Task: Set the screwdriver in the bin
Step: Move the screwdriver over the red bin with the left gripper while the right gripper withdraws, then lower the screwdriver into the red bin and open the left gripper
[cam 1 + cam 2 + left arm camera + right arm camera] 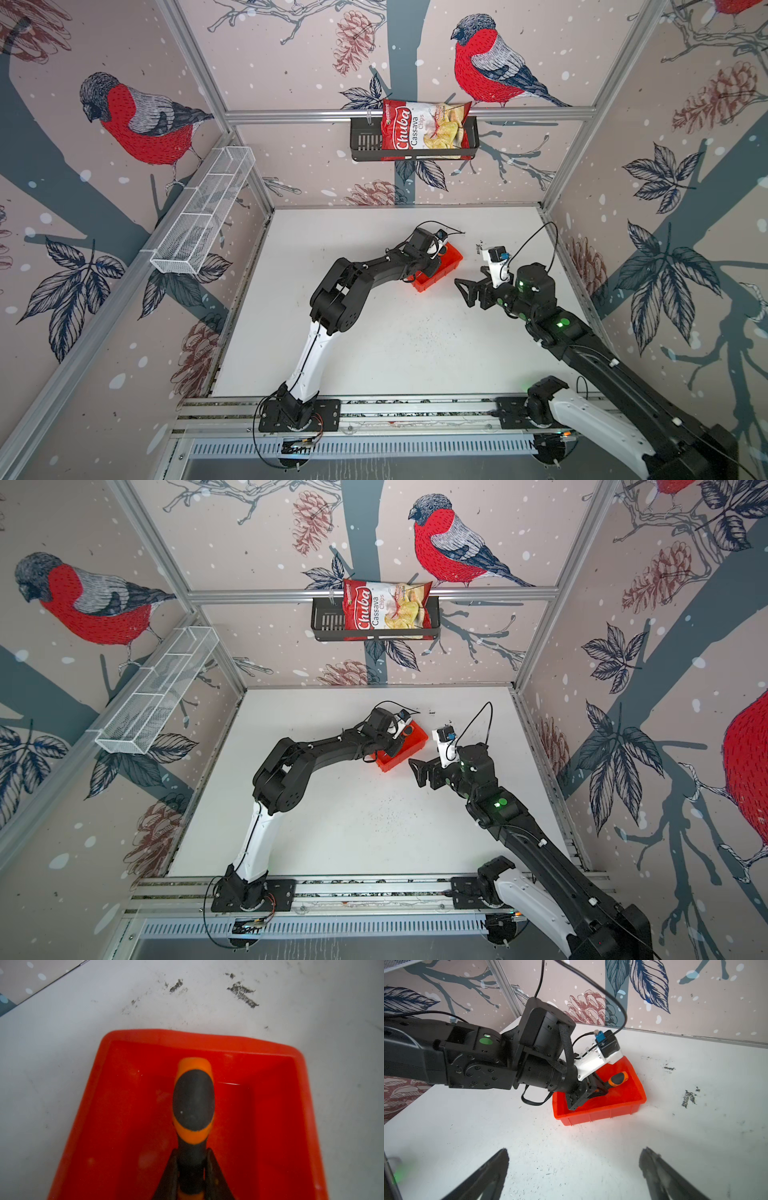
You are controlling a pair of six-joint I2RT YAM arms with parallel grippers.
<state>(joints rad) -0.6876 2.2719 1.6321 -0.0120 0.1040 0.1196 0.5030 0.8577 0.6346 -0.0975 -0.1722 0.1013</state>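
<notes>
My left gripper will next go down a little further toward the bottom of the red bin, which is below the shut fingers, and release the black neck of the screwdriver's handle.
The screwdriver (193,1101) has an orange-and-black handle, and my left gripper (192,1151) is shut on the handle's black neck. Its metal shaft is hidden behind the fingers. The handle sits low inside the red bin (187,1035); I cannot tell whether it touches the bin floor. In the right wrist view the left gripper (602,1088) reaches down into the bin (602,1113) with the screwdriver (618,1079) pointing along it. In both top views the left wrist covers part of the bin (451,259) (415,739). My right gripper (575,1150) (462,293) is open and empty, just right of the bin.
A chips bag (424,129) sits in a black basket (365,141) on the back wall. A white wire-mesh shelf (203,212) hangs on the left wall. Dark scuff marks (688,1098) lie on the white table beyond the bin.
</notes>
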